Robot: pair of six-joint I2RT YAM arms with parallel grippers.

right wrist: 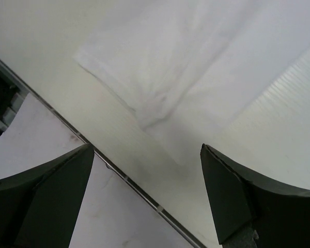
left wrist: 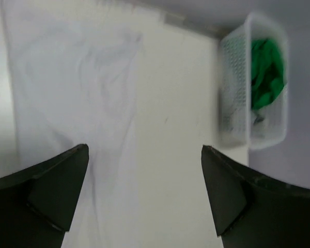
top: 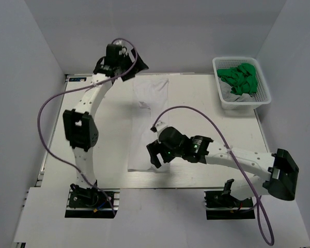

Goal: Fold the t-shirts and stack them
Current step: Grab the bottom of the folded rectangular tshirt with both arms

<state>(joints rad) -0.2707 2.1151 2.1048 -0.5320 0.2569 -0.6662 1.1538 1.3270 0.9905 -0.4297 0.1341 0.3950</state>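
Observation:
My left gripper draws back and down onto the shirt's free near corner (top: 130,168) next, since that corner lies below it, further back, and my right gripper hovers by the other.
A white t-shirt (top: 150,119) lies flat and lengthwise on the table, from the far edge to the near edge. It also shows in the left wrist view (left wrist: 77,77) and the right wrist view (right wrist: 170,67). Green t-shirts (top: 240,78) lie bunched in the white mesh basket (top: 237,103) and also show in the left wrist view (left wrist: 266,72). My left gripper (top: 121,67) is open and empty above the shirt's far end (left wrist: 144,150). My right gripper (top: 159,159) is open and empty above the shirt's near end, by the table's near edge (right wrist: 147,150).
The basket stands at the table's back right corner (left wrist: 232,113). The white table (top: 222,134) is walled by grey panels on three sides. A metal rail (right wrist: 119,173) marks the table's near edge under my right gripper.

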